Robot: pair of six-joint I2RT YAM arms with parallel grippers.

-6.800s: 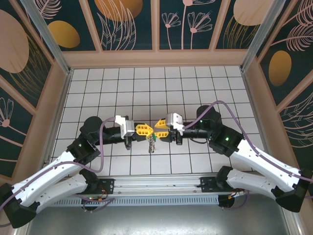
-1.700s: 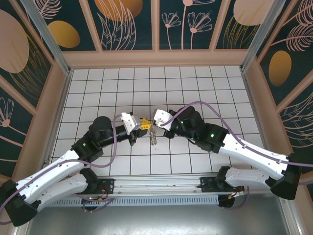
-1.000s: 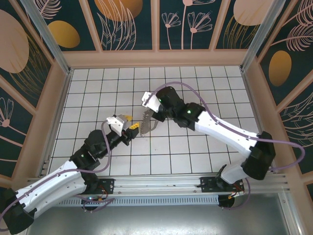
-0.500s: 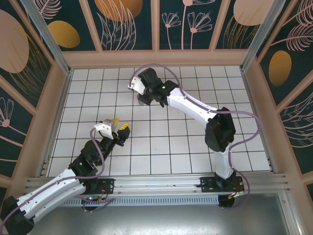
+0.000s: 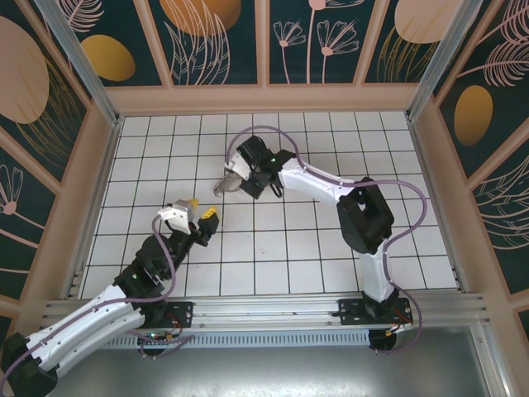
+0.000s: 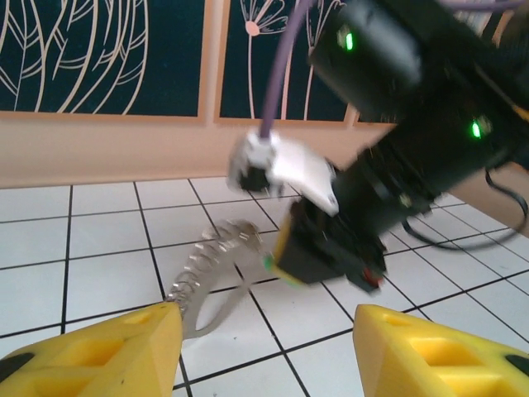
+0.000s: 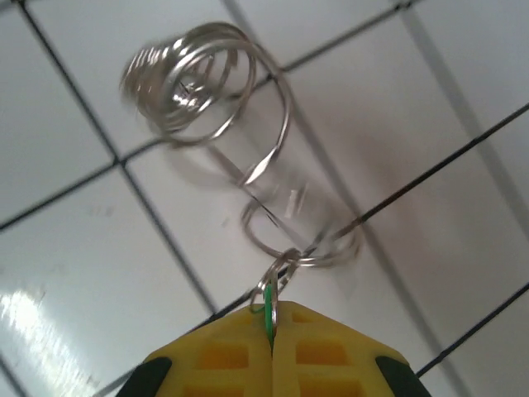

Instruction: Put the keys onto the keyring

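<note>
Next, the right gripper brings the green tag and the keyring point(image 5: 221, 188) back and down to the white tiles, then releases the green tag.
My right gripper point(image 7: 272, 331) is shut on the green tag, only a thin green edge of it showing between the yellow pads. A small ring links the green tag to the keyring point(image 7: 289, 198), a long coil of silvery rings point(image 7: 194, 78), hanging just above the tiles. In the top view the right gripper point(image 5: 234, 179) is at the left-centre of the floor with the keyring point(image 5: 221, 188) dangling from it. My left gripper point(image 5: 201, 211) stands open a little nearer, facing the keyring point(image 6: 207, 269) and the right gripper point(image 6: 331, 240).
The white tiled floor point(image 5: 331, 240) is boxed in by wooden walls point(image 5: 264, 99) at the back and sides. The right arm point(image 5: 364, 215) bends across the middle of the floor, its purple cable looping beside it.
Both grippers met at the centre; since then the right arm has swung to the back left carrying the keyring and green tag. The left gripper has let go, opened and drawn back.
</note>
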